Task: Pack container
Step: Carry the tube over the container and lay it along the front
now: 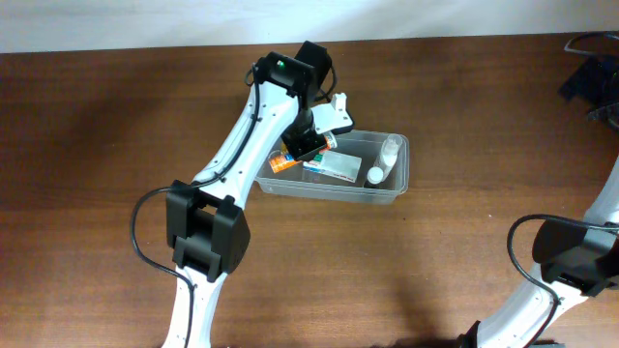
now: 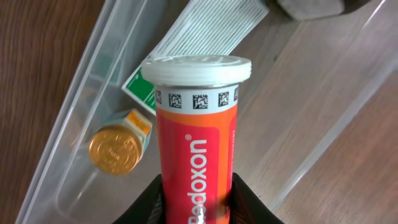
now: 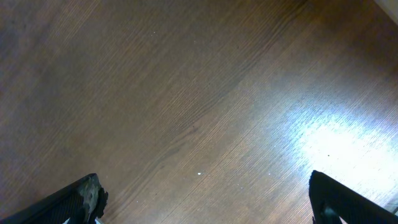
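My left gripper needs to move down and back next and let go of the tube on the bare bottom of the container beside the box, because that empty part is below it.
The container is a clear rectangular tub at the table's middle; its see-through wall shows in the left wrist view. My left gripper reaches into its left end. In the left wrist view the gripper is shut on an orange Redoxon tube with a white cap, held above the tub floor. A small gold-capped bottle and a green-and-white box lie in the tub beneath it. My right gripper is open and empty over bare wood.
A clear bottle with a white cap lies at the tub's right end. The green-and-white box lies in the middle of the tub. The right arm's dark gripper is at the far right edge. The right arm stands at the lower right.
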Controlling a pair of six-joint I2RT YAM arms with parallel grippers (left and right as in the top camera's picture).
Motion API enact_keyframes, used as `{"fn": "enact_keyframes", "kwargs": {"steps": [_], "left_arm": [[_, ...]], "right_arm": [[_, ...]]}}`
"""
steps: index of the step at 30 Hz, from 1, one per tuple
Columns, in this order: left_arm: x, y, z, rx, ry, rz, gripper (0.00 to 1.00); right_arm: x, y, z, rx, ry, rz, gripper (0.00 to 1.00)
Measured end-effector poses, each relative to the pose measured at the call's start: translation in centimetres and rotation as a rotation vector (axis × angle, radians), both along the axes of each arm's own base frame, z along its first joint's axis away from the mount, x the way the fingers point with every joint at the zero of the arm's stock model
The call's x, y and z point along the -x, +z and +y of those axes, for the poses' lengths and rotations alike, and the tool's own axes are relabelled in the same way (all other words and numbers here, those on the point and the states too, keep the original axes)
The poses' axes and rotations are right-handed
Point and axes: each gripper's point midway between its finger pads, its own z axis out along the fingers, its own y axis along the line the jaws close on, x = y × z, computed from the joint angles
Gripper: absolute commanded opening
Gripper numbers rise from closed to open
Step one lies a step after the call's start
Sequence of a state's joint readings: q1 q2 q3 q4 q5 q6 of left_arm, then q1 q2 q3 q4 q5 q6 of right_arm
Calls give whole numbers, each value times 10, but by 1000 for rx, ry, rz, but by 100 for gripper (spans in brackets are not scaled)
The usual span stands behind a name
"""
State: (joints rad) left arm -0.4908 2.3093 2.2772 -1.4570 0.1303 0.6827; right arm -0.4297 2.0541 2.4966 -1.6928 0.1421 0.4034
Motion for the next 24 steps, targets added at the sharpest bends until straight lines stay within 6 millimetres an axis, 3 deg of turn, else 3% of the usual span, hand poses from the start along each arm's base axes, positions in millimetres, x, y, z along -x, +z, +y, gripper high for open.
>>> {"fn": "enact_keyframes", "kwargs": {"steps": [7, 17, 21, 24], "left_arm": [[12, -7, -11, 13, -53, 31, 11], [29, -43, -10, -18, -119, 92, 10], [33, -54, -7, -28, -130, 111, 13], [32, -58, -8, -23, -137, 102, 22]], "right_arm": [[0, 0, 0, 0, 0, 0, 98], [0, 0, 0, 1, 1, 0, 98], [0, 0, 0, 0, 0, 0, 98], [0, 0, 0, 0, 1, 0, 99]]}}
